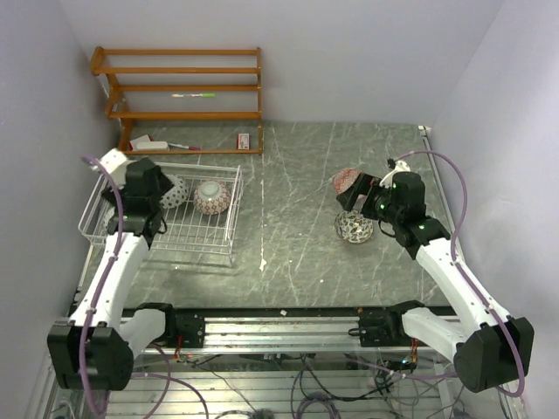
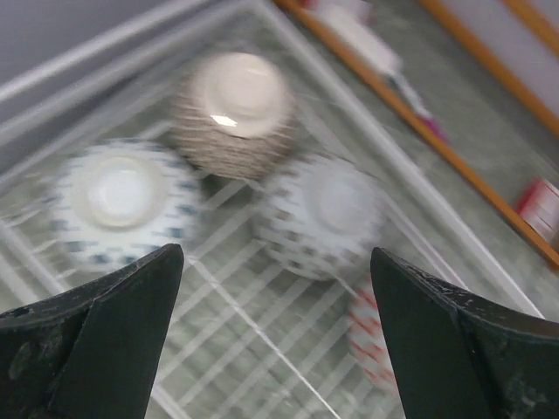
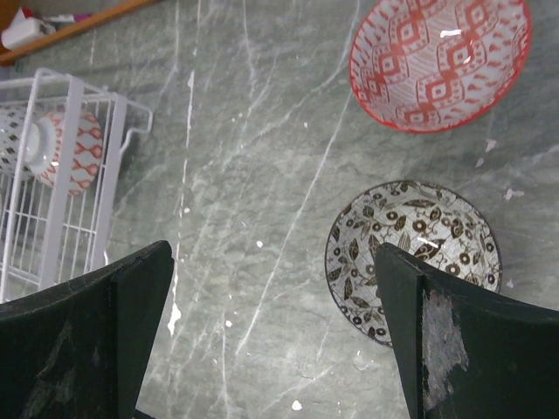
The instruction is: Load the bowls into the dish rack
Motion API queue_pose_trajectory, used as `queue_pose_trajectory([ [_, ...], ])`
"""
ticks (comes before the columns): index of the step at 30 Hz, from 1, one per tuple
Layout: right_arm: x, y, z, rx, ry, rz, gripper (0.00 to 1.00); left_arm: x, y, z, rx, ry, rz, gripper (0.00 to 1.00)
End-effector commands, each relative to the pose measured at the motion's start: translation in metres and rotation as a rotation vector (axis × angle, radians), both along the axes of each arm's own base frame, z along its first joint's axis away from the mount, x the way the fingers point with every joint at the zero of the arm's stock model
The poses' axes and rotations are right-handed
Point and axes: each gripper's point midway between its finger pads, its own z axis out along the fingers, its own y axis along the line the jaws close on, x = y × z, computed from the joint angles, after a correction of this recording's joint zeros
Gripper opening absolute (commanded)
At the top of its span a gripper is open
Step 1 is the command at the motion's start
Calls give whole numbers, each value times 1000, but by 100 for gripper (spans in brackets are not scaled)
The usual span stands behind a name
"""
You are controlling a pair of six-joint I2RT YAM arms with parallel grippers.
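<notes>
The left gripper swings across to the black-and-white bowl, upright to the right in the top view, and lowers onto the bowl's rack-side rim next.
The white wire dish rack [image 1: 234, 218] stands at the left. My left gripper [image 1: 150, 190] hovers over it, open and empty. The blurred left wrist view [image 2: 275, 349] shows upside-down bowls in the rack [image 2: 105, 44]: a blue one [image 2: 122, 205], a tan-brown one [image 2: 234, 113], a grey-patterned one [image 2: 321, 214] and a red one [image 2: 371, 336]. My right gripper [image 1: 354, 194] is open and empty above the table [image 3: 275, 340]. A pink-red bowl [image 3: 439, 61] and a black-and-white bowl [image 3: 410, 257] sit upright on the table beside it.
An orange-brown wooden shelf unit [image 1: 183, 87] stands at the back left with small items on its lowest board. Walls close in on the left, back and right. The rack [image 3: 52, 175] with a red bowl [image 3: 74, 150] shows at the left of the right wrist view.
</notes>
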Motion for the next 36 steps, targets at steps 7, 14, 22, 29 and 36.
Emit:
queue_pose_trajectory([
  [7, 22, -31, 113, -15, -208, -189, 100, 29, -236, 49, 33, -207, -860, 97],
  [14, 18, -39, 161, 8, -289, -234, 100, -5, -409, 48, 66, -246, -1341, 99],
  [22, 1, -50, 197, 13, -370, -268, 100, -7, -525, -14, -123, -159, -1563, 95],
  [29, -4, -54, 190, -6, -369, -271, 100, 2, -568, -81, -190, -40, -1608, 92],
  [36, -4, -55, 182, -22, -357, -273, 100, 4, -583, -113, -189, 9, -1596, 83],
])
